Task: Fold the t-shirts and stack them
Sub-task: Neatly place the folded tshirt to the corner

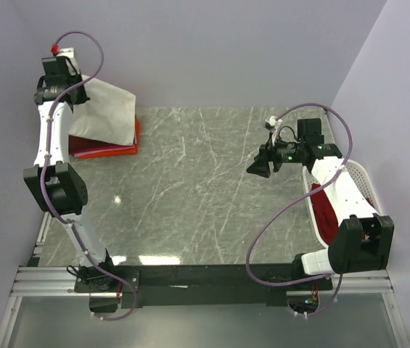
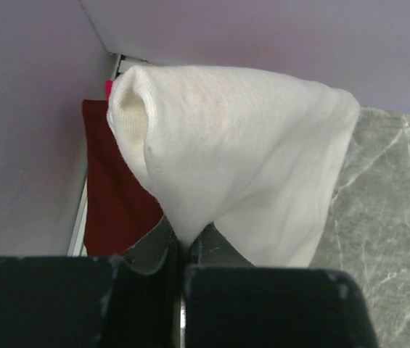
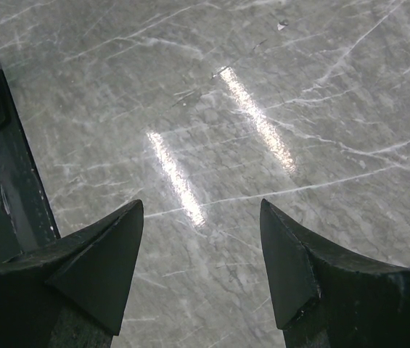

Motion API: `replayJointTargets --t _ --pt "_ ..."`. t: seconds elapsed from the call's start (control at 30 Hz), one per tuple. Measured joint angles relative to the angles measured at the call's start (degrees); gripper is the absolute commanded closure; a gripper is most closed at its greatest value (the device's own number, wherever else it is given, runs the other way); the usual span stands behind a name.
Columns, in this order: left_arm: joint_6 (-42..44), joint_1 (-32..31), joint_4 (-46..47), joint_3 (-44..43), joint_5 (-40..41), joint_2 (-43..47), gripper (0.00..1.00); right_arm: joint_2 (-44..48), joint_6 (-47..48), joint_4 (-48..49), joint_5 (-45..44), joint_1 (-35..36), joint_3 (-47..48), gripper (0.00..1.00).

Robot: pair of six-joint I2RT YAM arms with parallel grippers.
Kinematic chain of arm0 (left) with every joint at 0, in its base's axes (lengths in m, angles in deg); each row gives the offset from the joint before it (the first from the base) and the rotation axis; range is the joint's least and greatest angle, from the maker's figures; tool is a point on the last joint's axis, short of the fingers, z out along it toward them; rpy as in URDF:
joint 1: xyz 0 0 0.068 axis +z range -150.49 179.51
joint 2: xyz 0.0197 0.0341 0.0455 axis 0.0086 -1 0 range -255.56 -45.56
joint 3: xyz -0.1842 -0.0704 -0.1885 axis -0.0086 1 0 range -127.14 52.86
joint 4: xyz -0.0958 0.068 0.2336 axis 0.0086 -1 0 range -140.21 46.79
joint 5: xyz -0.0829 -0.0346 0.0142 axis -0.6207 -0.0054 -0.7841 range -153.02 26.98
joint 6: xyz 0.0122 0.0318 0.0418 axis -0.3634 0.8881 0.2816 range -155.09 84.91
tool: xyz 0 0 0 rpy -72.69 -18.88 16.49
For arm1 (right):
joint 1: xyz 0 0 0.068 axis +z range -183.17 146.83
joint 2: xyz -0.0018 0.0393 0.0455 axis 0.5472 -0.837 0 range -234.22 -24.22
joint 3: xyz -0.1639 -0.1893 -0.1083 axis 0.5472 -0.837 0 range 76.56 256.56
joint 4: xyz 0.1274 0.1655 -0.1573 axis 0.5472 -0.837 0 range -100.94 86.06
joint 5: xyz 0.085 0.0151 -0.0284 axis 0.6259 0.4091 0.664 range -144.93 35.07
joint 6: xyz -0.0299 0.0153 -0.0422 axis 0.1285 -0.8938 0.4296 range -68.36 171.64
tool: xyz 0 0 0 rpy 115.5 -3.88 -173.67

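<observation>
My left gripper goes down and to the left in the top view next, over the dark maroon t-shirt's wall side (image 2: 116,190), to release, because that part lies uncovered.
My left gripper (image 1: 81,85) is shut on a folded cream-white t-shirt (image 1: 104,112) and holds it over the stack at the table's far left corner. In the left wrist view the gripper (image 2: 183,243) pinches the shirt (image 2: 241,159) between its fingers. Under it lie a dark maroon t-shirt (image 1: 96,148) and a bright red one (image 1: 136,135); the maroon one also shows in the left wrist view (image 2: 114,196). My right gripper (image 1: 258,169) is open and empty above the bare table (image 3: 205,217). More red cloth (image 1: 328,210) lies in the basket.
A white plastic lattice basket (image 1: 364,177) stands at the table's right edge under my right arm. The grey marble tabletop (image 1: 205,188) lies between the arms. Walls close in at the left, back and right.
</observation>
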Motion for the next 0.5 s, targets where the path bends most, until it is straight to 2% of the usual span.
replayJointTargets --t 0.47,0.5 --pt "-3.5 7.0 4.5 -2.7 -2.4 -9.4 1.00 -1.4 0.5 -1.0 -0.3 0.0 0.0 0.28" --pt "-4.0 7.4 4.9 -2.7 -2.2 -10.2 0.95 -1.4 0.5 -1.0 -0.4 0.0 0.0 0.28"
